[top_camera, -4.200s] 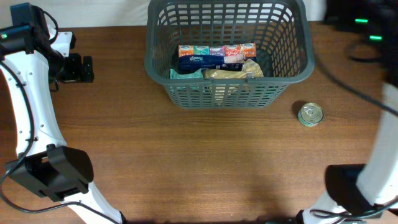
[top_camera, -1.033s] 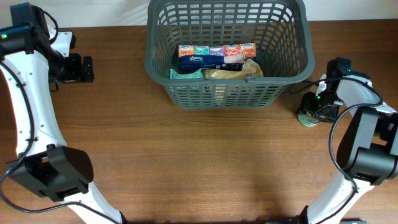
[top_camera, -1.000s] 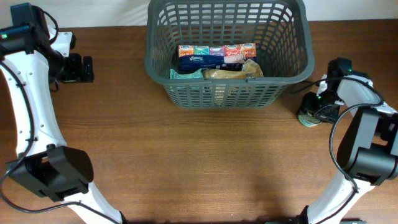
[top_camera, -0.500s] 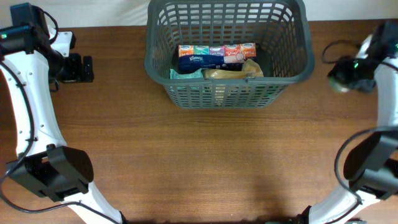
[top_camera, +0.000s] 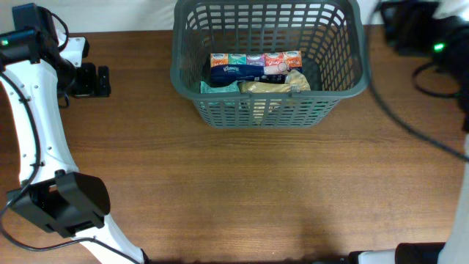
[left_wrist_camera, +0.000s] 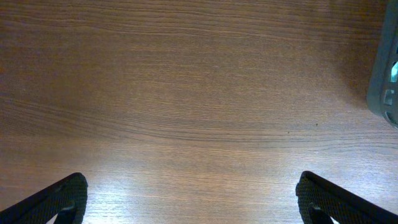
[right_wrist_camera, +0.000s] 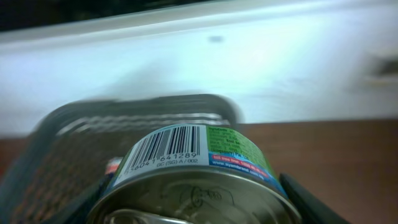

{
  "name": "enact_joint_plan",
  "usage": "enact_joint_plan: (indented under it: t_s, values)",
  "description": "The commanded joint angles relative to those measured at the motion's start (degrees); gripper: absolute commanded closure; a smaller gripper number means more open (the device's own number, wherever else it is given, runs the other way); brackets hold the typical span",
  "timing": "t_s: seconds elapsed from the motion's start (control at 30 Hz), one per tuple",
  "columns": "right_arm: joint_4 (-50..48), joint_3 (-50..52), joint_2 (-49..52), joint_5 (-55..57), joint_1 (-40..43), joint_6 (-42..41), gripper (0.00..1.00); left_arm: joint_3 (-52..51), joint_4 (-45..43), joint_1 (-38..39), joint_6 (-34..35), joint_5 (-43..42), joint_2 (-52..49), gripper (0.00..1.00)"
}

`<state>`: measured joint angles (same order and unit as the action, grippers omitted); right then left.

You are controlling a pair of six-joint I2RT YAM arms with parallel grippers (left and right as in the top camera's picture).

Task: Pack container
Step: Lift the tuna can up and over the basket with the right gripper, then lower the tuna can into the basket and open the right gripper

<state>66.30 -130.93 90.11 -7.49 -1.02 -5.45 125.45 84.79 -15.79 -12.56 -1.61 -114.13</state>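
Note:
My right gripper will go over the basket's rim, then down beside the beige bag to release the tin can (right_wrist_camera: 199,168).
The dark grey lattice basket (top_camera: 267,62) stands at the back middle of the table. It holds a tissue pack (top_camera: 233,70), a row of small colourful packets and a beige bag. My right gripper (top_camera: 407,29) is raised and blurred, off the basket's far right corner. In the right wrist view it (right_wrist_camera: 193,202) is shut on a small round tin can (right_wrist_camera: 199,168) with a barcode label. The basket (right_wrist_camera: 124,121) lies just beyond and below the can. My left gripper (top_camera: 95,81) is open and empty over bare wood at the far left (left_wrist_camera: 189,202).
The basket's rim edge (left_wrist_camera: 388,68) shows at the right of the left wrist view. A white wall runs behind the table's back edge. A black cable (top_camera: 410,125) trails across the right side of the table.
My right gripper closed on the tin can to the right of the basket, lifted it off the table and carried it up toward the basket's far right corner. The left arm has not moved.

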Motion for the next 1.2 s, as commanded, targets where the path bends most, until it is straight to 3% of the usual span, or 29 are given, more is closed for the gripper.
enact_joint_plan:
  t_s: [0.0, 0.23, 0.43, 0.53, 0.77, 0.93, 0.97, 1.0, 1.03, 1.17]
  values:
    - [-0.92, 1.14, 5.09, -0.09, -6.99, 4.04, 0.96, -0.11, 0.04, -0.13, 0.55, -0.79, -0.31, 0.01]
    - [-2.27, 1.55, 21.18, -0.17, -11.93, 4.39, 0.96, -0.11, 0.04, -0.13, 0.55, -0.79, -0.28, 0.01]
    - [2.1, 1.7, 32.74, -1.53, -12.96, 4.61, 0.96, -0.11, 0.04, -0.13, 0.55, -0.79, -0.31, 0.01]
    - [6.29, 3.3, 35.01, -2.05, -13.38, 4.61, 0.96, -0.11, 0.04, -0.13, 0.55, -0.79, -0.28, 0.01]
    - [5.62, 9.25, 35.01, 0.55, -16.63, 4.59, 0.95, -0.11, 0.04, -0.13, 0.52, -0.79, -0.31, 0.01]
    - [2.67, 13.42, 35.01, 3.98, -16.83, 4.59, 0.73, -0.11, 0.04, -0.13, 0.55, -0.79, -0.31, 0.01]
    - [2.56, 13.4, 35.01, 4.48, -16.59, 4.61, 0.55, -0.11, 0.04, -0.13, 0.55, -0.79, -0.28, 0.01]
    - [2.51, 13.05, 34.62, 5.2, -16.28, 4.59, 0.27, -0.11, 0.04, -0.13, 0.55, -0.79, -0.28, 0.01]
    - [2.67, 12.7, 34.29, 5.2, -16.06, 4.59, 0.17, -0.11, 0.04, -0.13, 0.55, -0.79, -0.28, 0.01]
    - [6.97, 4.0, 29.75, 5.11, -14.01, 4.59, 0.03, -0.11, 0.04, -0.13, 0.55, -0.79, -0.31, 0.01]
